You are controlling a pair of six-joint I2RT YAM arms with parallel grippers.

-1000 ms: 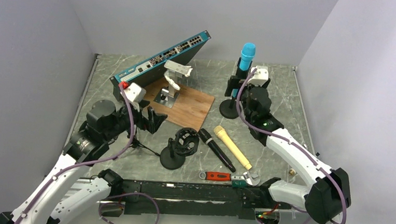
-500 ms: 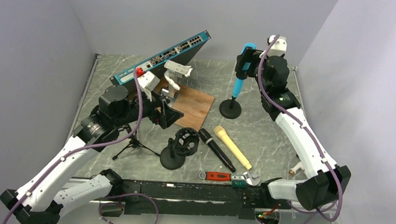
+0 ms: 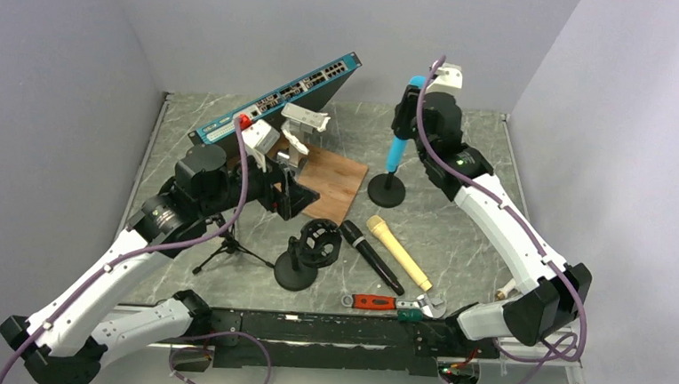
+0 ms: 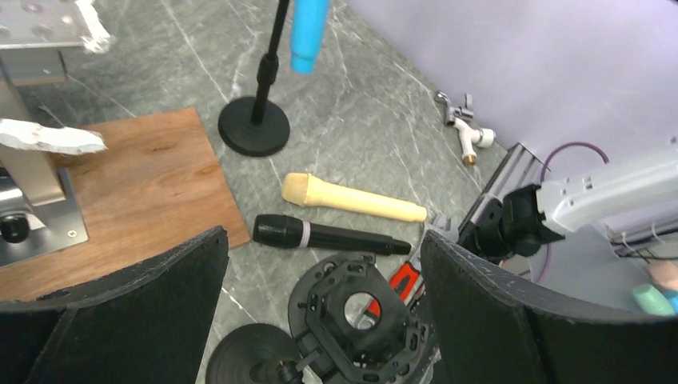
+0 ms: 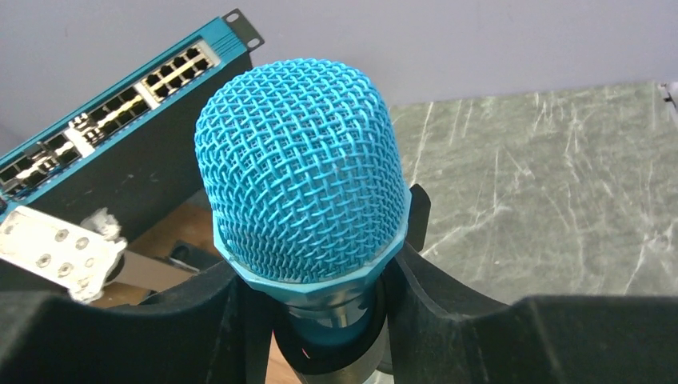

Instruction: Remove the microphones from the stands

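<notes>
The robot's left gripper isn't holding anything and is far from the blue microphone's head [image 3: 417, 81], so it will move outward and to the right in the top view, to the handle just below that head.
The blue microphone [image 5: 300, 172] stands upright at the back right, its mesh head filling the right wrist view. My right gripper [image 5: 336, 320] is shut on its neck just under the head, one black finger [image 5: 200, 320] on each side. In the top view this gripper [image 3: 410, 107] covers the neck, with the top of the head showing above it, and the blue handle [image 3: 396, 149] runs down beside the stand's thin pole toward the round black base [image 3: 387, 190]. The left wrist view shows the handle [image 4: 308, 32] next to the pole and base [image 4: 254, 126]. My left gripper [image 3: 291, 193] hangs open and holds nothing.
A black shock-mount stand [image 4: 360, 320] sits below the left gripper. A black microphone [image 3: 372, 256], a cream microphone [image 3: 399, 252] and a red-handled wrench [image 3: 374, 302] lie near the front. A network switch [image 3: 279, 95], wooden board [image 3: 323, 178], white bracket [image 3: 303, 123] and small tripod [image 3: 221, 252] stand left.
My right gripper rose from beside the handle to the microphone's head and closed on its neck. The left arm swung right, over the shock mount. The stand's base shifted slightly left.
</notes>
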